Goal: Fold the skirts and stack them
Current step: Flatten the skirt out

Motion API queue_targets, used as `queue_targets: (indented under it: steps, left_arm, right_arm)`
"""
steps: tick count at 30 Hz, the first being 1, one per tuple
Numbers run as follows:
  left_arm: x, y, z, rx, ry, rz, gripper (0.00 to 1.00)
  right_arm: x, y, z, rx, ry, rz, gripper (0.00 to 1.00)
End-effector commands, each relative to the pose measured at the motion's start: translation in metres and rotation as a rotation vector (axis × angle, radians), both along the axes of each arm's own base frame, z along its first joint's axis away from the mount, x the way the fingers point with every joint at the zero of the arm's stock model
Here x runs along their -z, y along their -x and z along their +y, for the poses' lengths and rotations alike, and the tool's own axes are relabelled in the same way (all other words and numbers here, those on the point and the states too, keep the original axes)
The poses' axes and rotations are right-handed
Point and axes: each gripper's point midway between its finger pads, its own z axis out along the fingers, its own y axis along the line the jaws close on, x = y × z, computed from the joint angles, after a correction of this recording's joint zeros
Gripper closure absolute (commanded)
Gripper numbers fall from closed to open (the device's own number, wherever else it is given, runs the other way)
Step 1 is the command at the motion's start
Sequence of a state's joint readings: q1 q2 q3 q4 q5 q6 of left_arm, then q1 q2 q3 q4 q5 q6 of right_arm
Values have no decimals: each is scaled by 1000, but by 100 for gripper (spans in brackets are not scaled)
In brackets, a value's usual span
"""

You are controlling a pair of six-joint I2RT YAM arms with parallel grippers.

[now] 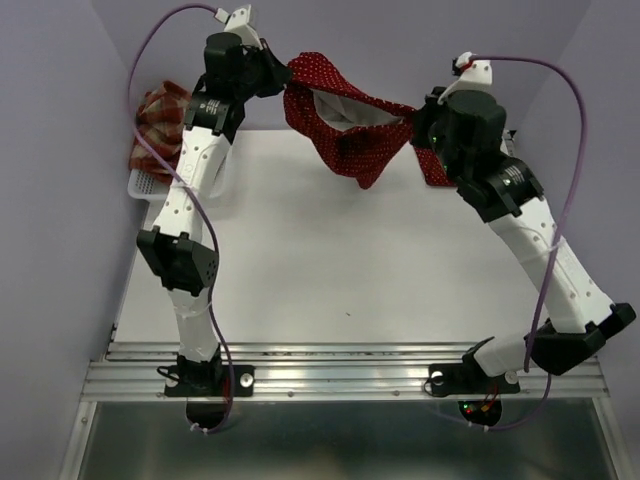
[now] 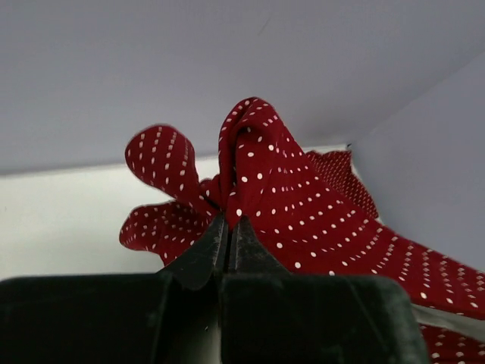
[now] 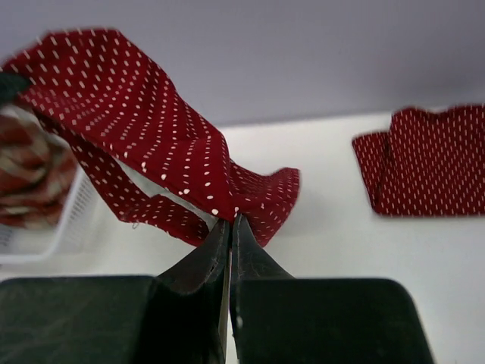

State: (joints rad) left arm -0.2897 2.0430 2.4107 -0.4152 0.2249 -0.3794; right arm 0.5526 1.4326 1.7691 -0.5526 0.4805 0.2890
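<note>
I will move my left gripper back and down to release the skirt over the bare tabletop beside the basket, because that space is below and back from my left gripper.
A dark red polka-dot skirt (image 1: 345, 125) hangs stretched in the air between my two grippers at the back of the table, its white lining showing. My left gripper (image 1: 283, 78) is shut on its left end (image 2: 254, 171). My right gripper (image 1: 415, 118) is shut on its right end (image 3: 136, 114). A second polka-dot skirt (image 3: 424, 159) lies folded flat on the table at the far right, mostly hidden behind my right arm in the top view (image 1: 434, 168). The red-and-cream plaid skirt (image 1: 158, 118) lies bunched in the white mesh basket (image 1: 145, 185) at the far left.
The basket (image 3: 45, 227) stands at the table's back left corner against the purple wall (image 1: 60, 200). The white table (image 1: 330, 270) stretches between the arms toward the metal rail (image 1: 340, 365) at the near edge.
</note>
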Motion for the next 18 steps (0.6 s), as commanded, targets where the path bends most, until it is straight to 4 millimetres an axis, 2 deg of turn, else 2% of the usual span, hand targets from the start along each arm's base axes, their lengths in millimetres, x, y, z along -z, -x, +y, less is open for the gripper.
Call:
queue_targets:
  steps: [1,2,3,4,5,6,7,8,9,10,11,12,13,14,15,16,17,18]
  left_arm:
    - [-90,47,27,56,63,-267,96]
    - [-96,59,39,42,69,-286,95]
    - [-87,60,43,33,69,-275,94]
    - [-50,53,46,25,54,-208,94]
    - [-39,58,54,9,47,-188,94]
    - [-21,58,57,3,39,-154,94]
    - [30,55,60,-1,15,-68,94]
    - [52,58,64,-17,13,-24,93]
    - [81,59,68,-34,6,36,92]
    - [135,65,77,-53,-9,151,91]
    - [155,67,79,-59,-2,189,82]
    - [180,72,83,-70,-13,244,73]
    - [213,82,90,-105,-27,323,54]
    - [234,88,105,-185,-47,385,8]
    - [248,98,112,-222,-48,425,1]
    - [253,102,121,-277,-60,445,1]
    - [251,105,126,-299,-59,446,1]
    - [240,108,128,-313,-49,427,1]
  right_arm:
    - [-75,34,-20,-35,-20,-186,99]
    - [-49,33,-15,-58,-1,-137,99]
    - [-35,36,-12,-77,-1,-111,99]
    - [1,40,-6,-115,1,-42,99]
    - [20,45,5,-164,-37,-2,99]
    - [39,47,4,-160,-38,30,99]
    - [61,55,22,-259,-66,83,99]
    - [105,66,35,-312,-73,163,99]
    - [128,92,70,-439,-90,222,99]
    - [149,109,88,-487,-81,264,99]
    - [167,127,105,-528,-61,303,99]
    - [195,143,123,-571,-26,373,99]
    - [217,163,140,-624,-22,445,99]
    - [229,189,160,-704,-1,492,99]
    - [246,200,170,-725,14,557,94]
    - [250,211,177,-746,31,574,67]
    - [251,209,177,-733,35,577,50]
    - [250,208,178,-732,37,578,37]
